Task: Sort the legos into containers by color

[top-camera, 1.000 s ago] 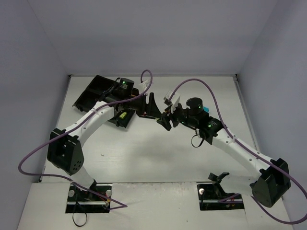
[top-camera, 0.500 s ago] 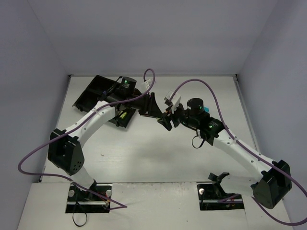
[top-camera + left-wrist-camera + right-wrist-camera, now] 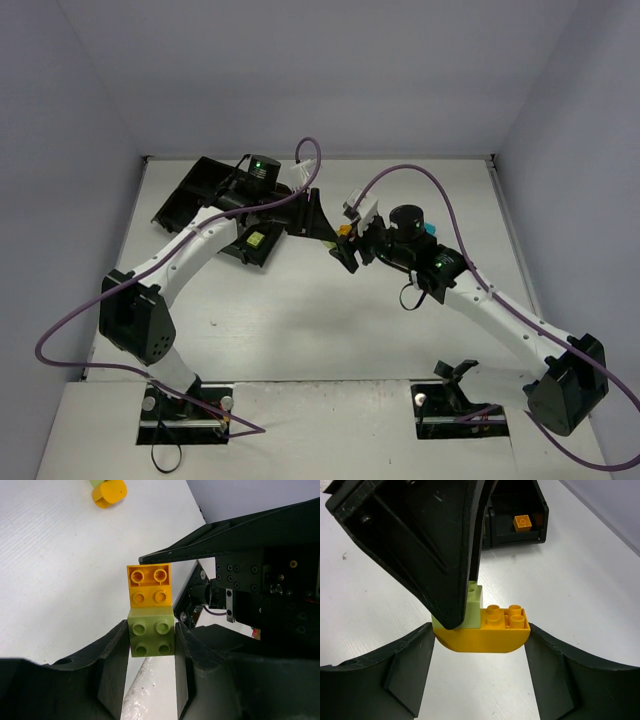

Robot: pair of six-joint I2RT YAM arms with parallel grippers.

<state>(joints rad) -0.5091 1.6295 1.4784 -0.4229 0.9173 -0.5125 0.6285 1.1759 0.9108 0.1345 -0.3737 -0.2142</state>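
Next I should move my left gripper to the left in the top view over the tray's near section to release, since a matching yellow-green brick lies there.
Both grippers meet above the table's middle. My left gripper is shut on a yellow-green brick. This brick sits stuck on an orange curved brick, which my right gripper is shut on. The right wrist view shows the yellow-green brick partly hidden behind the left finger. From above, the orange brick shows between the left gripper and the right gripper. The black tray lies at the back left, with a yellow-green brick in its near compartment.
An orange brick lies in a tray compartment in the right wrist view. A loose orange round piece lies on the table beyond the left gripper. A teal brick shows behind the right wrist. Purple cables arch over both arms.
The left wrist has shifted slightly up and to the left. The orange brick now shows between the two grippers from above. Both grips are unchanged.
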